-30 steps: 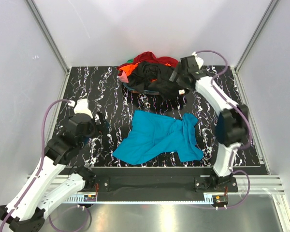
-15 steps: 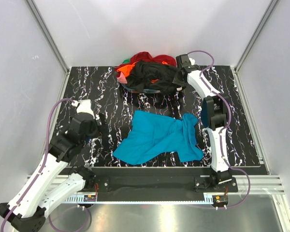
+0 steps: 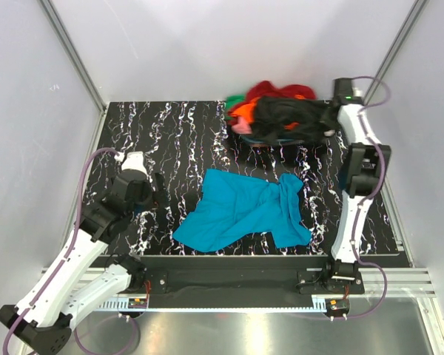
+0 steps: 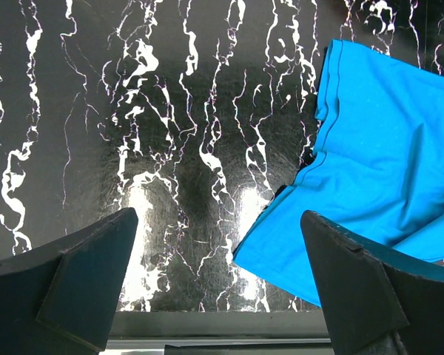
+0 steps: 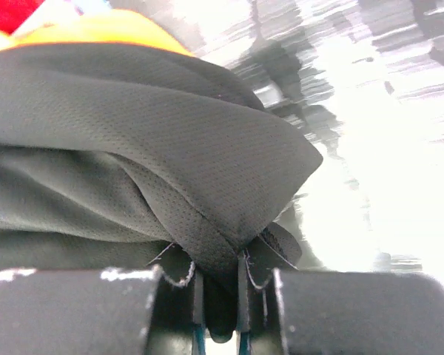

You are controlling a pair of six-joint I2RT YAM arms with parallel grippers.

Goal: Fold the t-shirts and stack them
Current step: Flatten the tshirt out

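My left gripper should go down next, then pull back onto the closest corner of the teal t-shirt.
A bright teal t-shirt [image 3: 244, 211] [image 4: 385, 170] lies crumpled on the black marbled table [image 3: 155, 133], near the front middle. At the back right sits a heap of t-shirts. A black one [image 3: 288, 122] [image 5: 170, 148] lies on top, over orange [image 3: 244, 112] [image 5: 96, 29], red [image 3: 277, 90] and a bit of green [image 3: 235, 99]. My right gripper [image 3: 331, 118] [image 5: 220, 296] is shut on a fold of the black t-shirt at the heap's right edge. My left gripper [image 3: 155, 188] [image 4: 216, 244] hangs open over bare table, just left of the teal shirt's lower left edge.
White walls with slanted aluminium posts [image 3: 74, 59] close in the table on three sides. A metal rail [image 3: 244, 281] carrying both arm bases runs along the front edge. The right arm [image 3: 359, 185] stands upright along the table's right side.
My right gripper has shut on the black t-shirt and dragged the whole heap to the right along the back of the table. The left arm has shifted only slightly.
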